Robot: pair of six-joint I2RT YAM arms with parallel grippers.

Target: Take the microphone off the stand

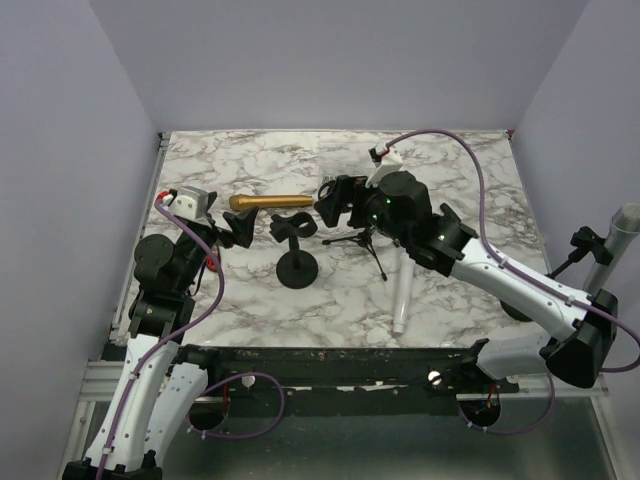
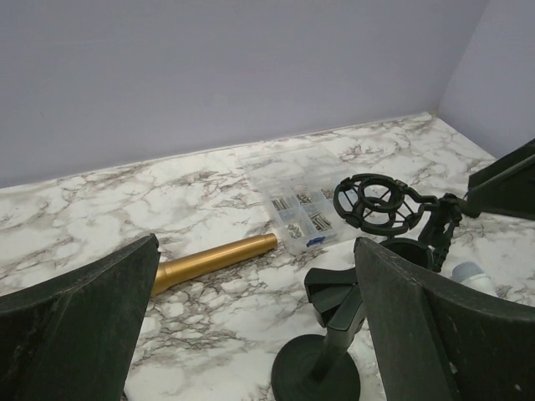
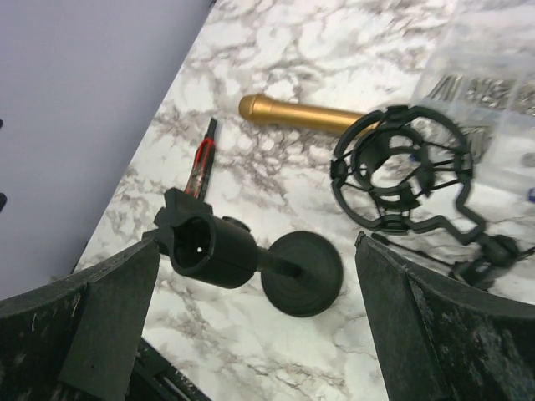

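Observation:
A grey microphone still sits on another stand, so my right gripper needs to swing to the right in the top view and go down to that stand's pole.
The gold microphone lies flat on the marble table, apart from the stand; it also shows in the left wrist view and the right wrist view. The black stand has a round base and its clip is empty; the clip's hollow shows in the right wrist view. My left gripper is open and empty just left of the clip, with the stand near its right finger. My right gripper is open and empty above the stand's right side, with the stand base well beyond its fingers, on the table.
A black shock mount on a small tripod stands right of the stand, under the right arm. A clear box of small parts sits behind it. A white cylinder lies near the front. Purple walls close in the table.

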